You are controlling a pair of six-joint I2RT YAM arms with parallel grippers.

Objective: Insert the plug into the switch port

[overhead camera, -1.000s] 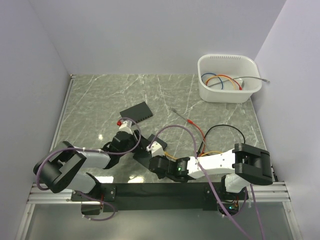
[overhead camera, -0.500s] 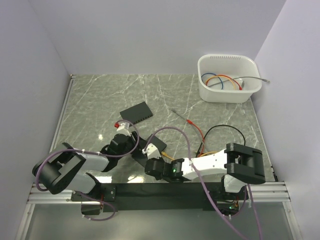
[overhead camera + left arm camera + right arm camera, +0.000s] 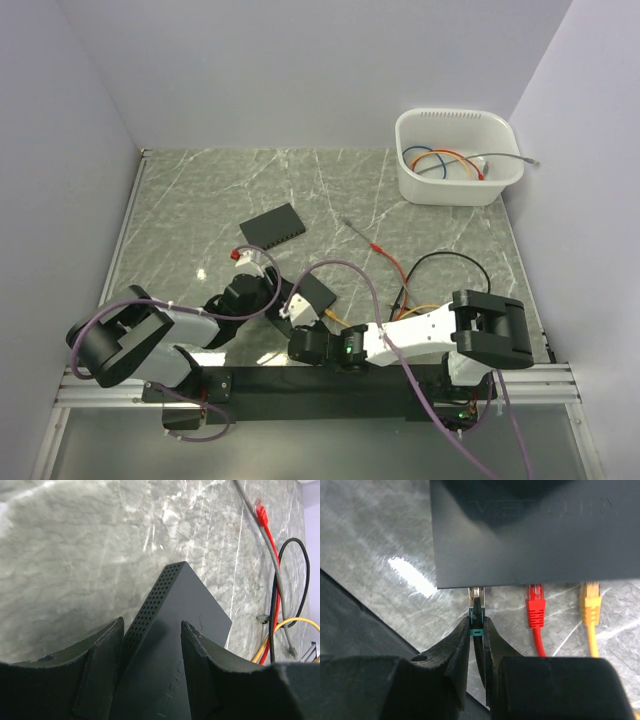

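The port under the switch's edge [image 3: 476,586] lies just ahead of my right gripper, so next I push the still-showing clear tip straight into it and release the plug.
The black switch [image 3: 313,292] lies on the marble table near the front. My left gripper [image 3: 268,295] is shut on its left edge; in the left wrist view my gripper [image 3: 152,625] has its fingers on either side of the switch [image 3: 185,610], by its perforated side. My right gripper [image 3: 292,318] is shut on a black plug with a teal band [image 3: 477,615]. The plug's clear tip touches the switch's near edge [image 3: 520,555] at the leftmost port. A red plug [image 3: 536,605] and a yellow plug [image 3: 590,602] sit in the ports beside it.
A second black box [image 3: 272,226] lies farther back. A white bin [image 3: 408,180] with coiled cables stands at the back right. Red, grey, black and yellow cables [image 3: 400,270] trail to the right of the switch, and they also show in the left wrist view [image 3: 272,580].
My right arm has swung left and toward the near edge, which brought the plug to the switch's near side. My left gripper and the switch have shifted slightly.
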